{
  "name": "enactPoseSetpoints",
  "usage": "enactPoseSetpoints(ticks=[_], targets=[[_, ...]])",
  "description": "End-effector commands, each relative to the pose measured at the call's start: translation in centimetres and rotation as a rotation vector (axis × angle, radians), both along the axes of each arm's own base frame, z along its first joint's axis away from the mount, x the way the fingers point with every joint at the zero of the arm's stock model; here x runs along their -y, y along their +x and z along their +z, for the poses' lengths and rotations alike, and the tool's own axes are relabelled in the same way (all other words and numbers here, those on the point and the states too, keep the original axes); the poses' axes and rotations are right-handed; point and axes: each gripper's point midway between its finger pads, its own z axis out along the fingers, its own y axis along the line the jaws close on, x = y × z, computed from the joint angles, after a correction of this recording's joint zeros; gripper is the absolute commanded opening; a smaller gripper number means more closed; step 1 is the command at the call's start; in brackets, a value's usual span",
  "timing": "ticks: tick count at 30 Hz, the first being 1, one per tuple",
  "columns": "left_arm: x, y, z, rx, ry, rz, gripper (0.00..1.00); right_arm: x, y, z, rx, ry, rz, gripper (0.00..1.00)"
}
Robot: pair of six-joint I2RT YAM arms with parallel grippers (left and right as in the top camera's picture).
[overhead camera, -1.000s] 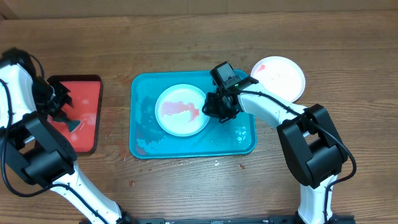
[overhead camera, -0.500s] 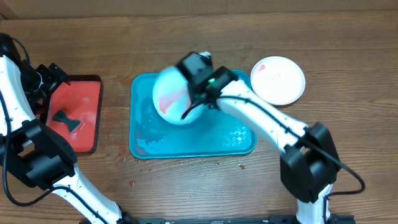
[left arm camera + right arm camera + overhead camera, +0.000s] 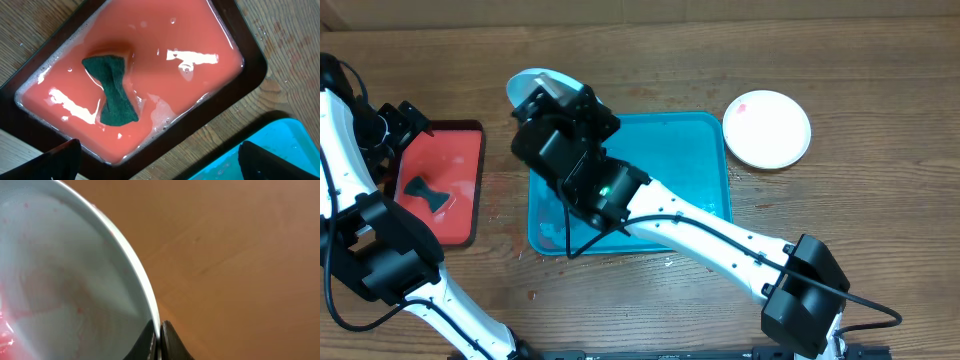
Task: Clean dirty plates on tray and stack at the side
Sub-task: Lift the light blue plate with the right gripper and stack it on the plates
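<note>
The white plate (image 3: 767,128) is on the table to the right of the tray. My right gripper should next swing to the right in the overhead view, lower the teal plate (image 3: 532,84) and let go of it stacked there.
My right gripper (image 3: 160,336) is shut on the rim of a light teal plate (image 3: 60,280) with faint red smears, held tilted in the air. Overhead, that plate (image 3: 532,84) shows just past the far left corner of the turquoise tray (image 3: 690,160), above the wooden table, with the right wrist covering most of it. A white plate (image 3: 767,128) with a small pink smear lies on the table to the right of the tray. My left gripper (image 3: 160,167) is open above the far end of the red tray (image 3: 165,30), holding nothing.
A dark green bow-shaped sponge (image 3: 112,95) lies in the wet red tray (image 3: 460,150) at the left. The right arm (image 3: 700,230) stretches across the turquoise tray, which has foam and water at its front (image 3: 552,238).
The right arm lifted the plate off the turquoise tray and carried it left, past the tray's far left corner. The left gripper opened, left the sponge in the red tray and drew back.
</note>
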Motion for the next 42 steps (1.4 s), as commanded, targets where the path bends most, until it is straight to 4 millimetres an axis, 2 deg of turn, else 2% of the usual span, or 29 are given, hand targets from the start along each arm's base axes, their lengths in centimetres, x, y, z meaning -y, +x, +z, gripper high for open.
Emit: enactPoseSetpoints(ticks=[1,4,7,9,11,14,15,16,18,21,22,24,26,29,33,37,39,42], targets=[[0.0,0.3,1.1,0.031,0.013,-0.017,1.0,0.6,-0.5,4.0,0.091,-0.186,0.003,0.04],[0.0,0.3,1.1,0.031,0.013,-0.017,1.0,0.6,-0.5,4.9,0.121,-0.17,-0.014,0.04],[0.0,0.3,1.1,0.031,0.013,-0.017,1.0,0.0,-0.5,4.6,0.114,-0.114,0.005,0.04],[0.0,0.3,1.1,0.031,0.013,-0.017,1.0,-0.9,-0.6,2.9,0.06,-0.035,0.049,0.04],[0.0,0.3,1.1,0.031,0.013,-0.017,1.0,-1.7,-0.9,-0.9,-0.062,-0.037,0.115,0.04],[0.0,0.3,1.1,0.031,0.013,-0.017,1.0,-1.2,-0.5,-4.2,-0.12,-0.103,0.09,0.04],[0.0,0.3,1.1,0.031,0.013,-0.017,1.0,-1.0,-0.3,-4.6,-0.114,-0.122,0.066,0.04],[0.0,0.3,1.1,0.031,0.013,-0.017,1.0,-0.5,0.0,-4.6,-0.093,-0.135,0.029,0.04],[0.0,0.3,1.1,0.031,0.013,-0.017,1.0,0.5,0.5,-3.3,-0.028,-0.126,-0.051,0.04],[0.0,0.3,1.1,0.031,0.013,-0.017,1.0,2.0,1.4,0.2,0.1,-0.018,-0.172,0.04],[0.0,0.3,1.1,0.031,0.013,-0.017,1.0,2.9,2.1,1.5,0.13,0.045,-0.202,0.04],[0.0,0.3,1.1,0.031,0.013,-0.017,1.0,4.7,3.1,2.4,0.15,0.164,-0.258,0.04],[0.0,0.3,1.1,0.031,0.013,-0.017,1.0,6.5,4.1,2.0,0.104,0.227,-0.271,0.04],[0.0,0.3,1.1,0.031,0.013,-0.017,1.0,8.6,5.3,-1.0,-0.107,0.315,-0.216,0.04],[0.0,0.3,1.1,0.031,0.013,-0.016,1.0,12.7,6.4,-5.8,-0.424,0.526,-0.248,0.04],[0.0,0.3,1.1,0.031,0.013,-0.016,1.0,18.9,7.0,-9.2,-0.697,0.785,-0.367,0.04],[0.0,0.3,1.1,0.031,0.013,-0.017,1.0,22.9,7.1,-10.1,-0.79,0.886,-0.436,0.04],[0.0,0.3,1.1,0.031,0.013,-0.017,1.0,29.4,6.8,-11.5,-0.838,0.946,-0.583,0.04]])
